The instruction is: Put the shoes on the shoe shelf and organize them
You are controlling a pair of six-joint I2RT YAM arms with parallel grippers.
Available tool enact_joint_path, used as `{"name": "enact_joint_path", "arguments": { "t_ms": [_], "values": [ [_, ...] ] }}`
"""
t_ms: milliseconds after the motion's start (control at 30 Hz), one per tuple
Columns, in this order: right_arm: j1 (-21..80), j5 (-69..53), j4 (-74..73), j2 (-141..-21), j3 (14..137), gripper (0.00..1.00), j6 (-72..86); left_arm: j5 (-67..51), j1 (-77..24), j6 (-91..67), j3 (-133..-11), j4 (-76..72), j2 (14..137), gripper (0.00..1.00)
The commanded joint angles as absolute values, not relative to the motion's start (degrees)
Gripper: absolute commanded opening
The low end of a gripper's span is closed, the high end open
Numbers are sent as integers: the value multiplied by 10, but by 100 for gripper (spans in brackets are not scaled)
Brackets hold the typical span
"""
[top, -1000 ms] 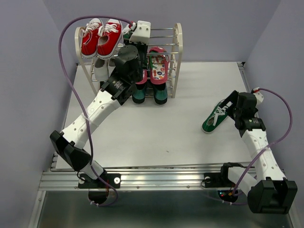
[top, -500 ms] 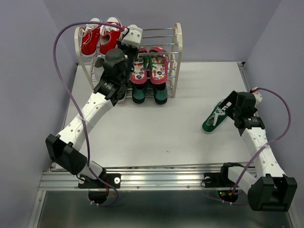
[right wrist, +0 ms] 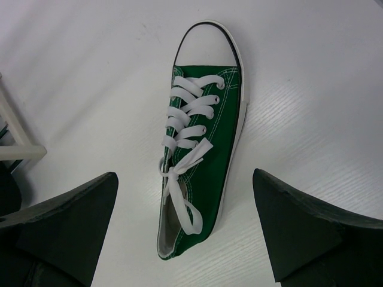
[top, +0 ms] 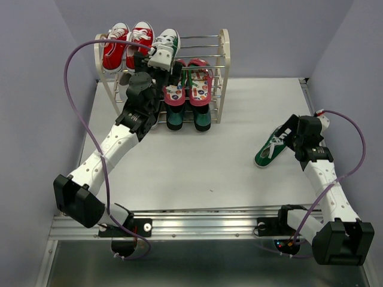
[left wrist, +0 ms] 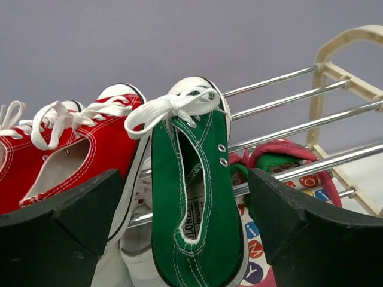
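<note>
The right gripper moves down and to the left in the top view onto the heel of the green sneaker on the table next, since its mate already lies shelved.
One green canvas sneaker lies on the top tier of the shoe shelf, toe to the back, right beside the red sneakers. My left gripper is open, its fingers standing clear on either side of the sneaker's heel. The other green sneaker lies on the table at the right. My right gripper hovers open over its heel. Pink flip-flops sit on the middle tier, and dark green loafers on the bottom tier.
A pair of red sneakers fills the left of the top tier. White sneakers sit below them. Walls close in behind the shelf and on both sides of the table.
My left gripper has opened and let go of the green sneaker, which now rests on the top tier. The left arm shifted left and drew back a little. The right arm has not moved.
</note>
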State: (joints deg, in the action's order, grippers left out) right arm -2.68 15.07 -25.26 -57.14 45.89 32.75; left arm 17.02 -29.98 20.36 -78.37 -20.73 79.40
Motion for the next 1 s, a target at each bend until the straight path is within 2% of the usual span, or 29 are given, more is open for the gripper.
{"name": "enact_joint_path", "arguments": {
  "t_ms": [0,200,300,533,867,967],
  "values": [
    [-30,125,-231,-567,466,100,311,186,-296,174,-801,-223,780,99],
    [-30,102,-284,-582,493,100,306,166,-297,140,-844,-182,774,99],
    [-30,45,-317,-589,509,100,292,159,-296,111,-881,-152,766,99],
    [-16,27,-336,-608,508,100,285,130,-298,67,-881,-125,715,99],
    [44,81,-308,-684,490,100,308,118,-298,76,-761,-132,628,99],
    [50,94,-294,-704,489,100,318,149,-297,54,-723,-141,611,99]
  ]
}}
